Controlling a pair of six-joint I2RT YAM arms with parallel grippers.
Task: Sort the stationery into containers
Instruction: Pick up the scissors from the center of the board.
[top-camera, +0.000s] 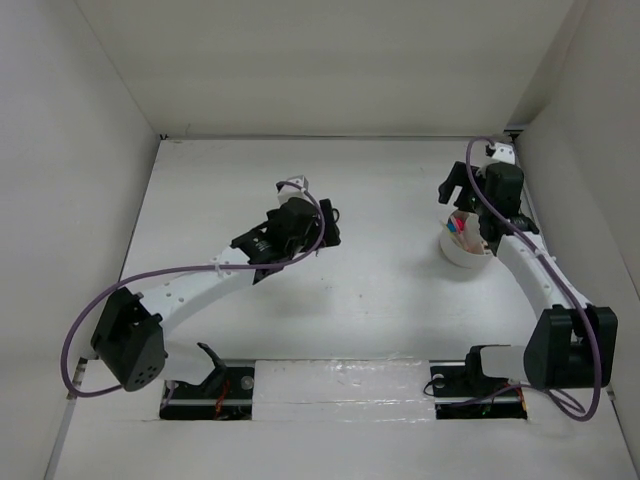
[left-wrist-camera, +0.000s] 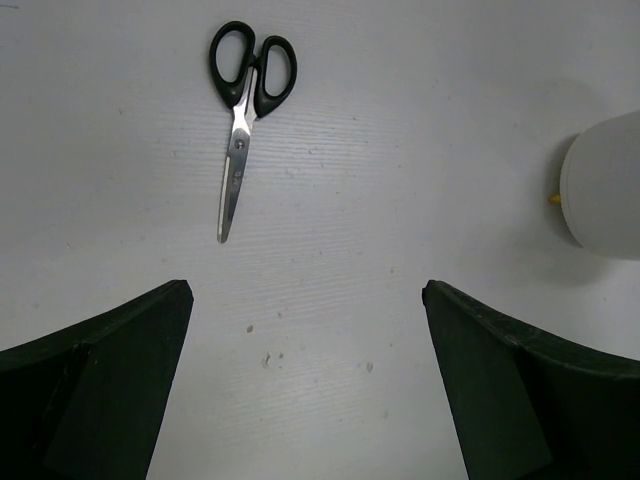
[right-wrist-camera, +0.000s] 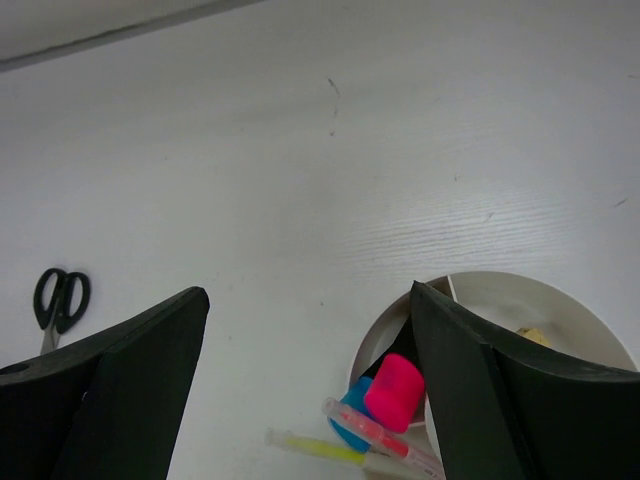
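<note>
The scissors (left-wrist-camera: 245, 110) are still unsorted and lie below and outward of my left gripper. My left gripper will next lower outward and close on the handle loop farther from the tub (left-wrist-camera: 214, 65).
The black-handled scissors (left-wrist-camera: 245, 110) lie flat and closed on the table, ahead of my open, empty left gripper (left-wrist-camera: 305, 290); they also show far left in the right wrist view (right-wrist-camera: 60, 300) and are hidden under the left arm (top-camera: 300, 222) in the top view. The round white tub (top-camera: 465, 248) stands at the right. It holds the pink-capped marker (right-wrist-camera: 395, 392), blue-capped marker (right-wrist-camera: 348, 418), thin red pen (right-wrist-camera: 385, 433) and pale yellow stick (right-wrist-camera: 310, 447), leaning over its rim, and a tan eraser (right-wrist-camera: 533, 337). My right gripper (right-wrist-camera: 308, 290) is open and empty just above the tub.
White walls enclose the table on the left, back and right. The tub's side shows at the right edge of the left wrist view (left-wrist-camera: 605, 185). Purple cables loop off both arms.
</note>
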